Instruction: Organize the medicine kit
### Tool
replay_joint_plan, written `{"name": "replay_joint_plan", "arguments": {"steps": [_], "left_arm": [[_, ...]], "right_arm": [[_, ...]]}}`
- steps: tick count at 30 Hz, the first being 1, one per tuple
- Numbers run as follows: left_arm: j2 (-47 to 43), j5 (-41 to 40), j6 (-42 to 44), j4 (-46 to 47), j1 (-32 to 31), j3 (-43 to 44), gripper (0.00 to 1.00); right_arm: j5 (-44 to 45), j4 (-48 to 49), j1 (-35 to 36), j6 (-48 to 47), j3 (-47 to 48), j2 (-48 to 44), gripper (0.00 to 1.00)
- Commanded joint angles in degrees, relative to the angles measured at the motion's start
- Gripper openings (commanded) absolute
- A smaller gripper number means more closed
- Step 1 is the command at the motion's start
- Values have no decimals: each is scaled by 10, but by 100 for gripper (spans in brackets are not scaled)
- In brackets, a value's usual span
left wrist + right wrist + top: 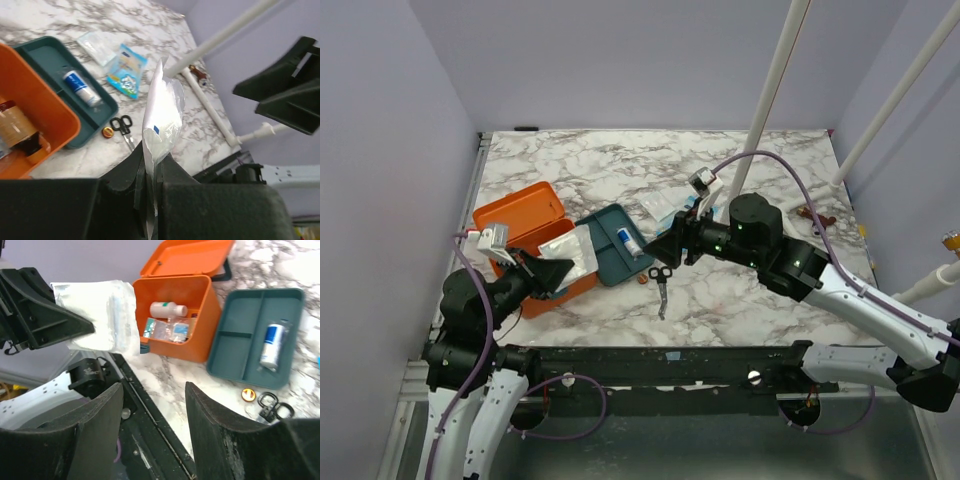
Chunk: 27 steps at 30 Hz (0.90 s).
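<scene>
Next, my left gripper carries the white and clear packet left in the top view, lowers it inside and releases it, as other small packets lie inside the open kit (520, 222) (25, 122).
The medicine kit (520, 222) is an orange box standing open at the left of the marble table, with a white bottle (167, 309) and small packets (167, 331) inside. My left gripper (558, 270) is shut on a white and clear plastic packet (162, 112), which it holds by one side edge above the kit's front corner. In the right wrist view the same packet (100, 315) hangs in front of the kit (200, 347). My right gripper (155, 395) is open and empty, a short way to the right of the packet, above the table's near edge.
A dark teal tray (608, 255) lies right of the kit with a blue and white tube (628, 240) in it. Scissors (660, 280) and a small orange cap (642, 279) lie in front of it. More packets (665, 205) lie behind. White poles (770, 90) rise at the back right.
</scene>
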Motion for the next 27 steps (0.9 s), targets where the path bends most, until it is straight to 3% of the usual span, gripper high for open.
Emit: {"name": "replay_joint_plan", "arguments": {"steps": [1,5,13,27], "left_arm": [[22,-108,24,-29,1,-10,0],[48,-118,27,-18,17,-19,0],[113,5,25,37,157,-63,0],[251,106,42,84,305,-132,0]], "right_arm": [[91,-41,3,-5,-23,-30,56],[86,-46,3,3,-37,-39,57],[74,-47,3,10,-67,-54,57],[73,-48,3,4,-90,-65,57]]}}
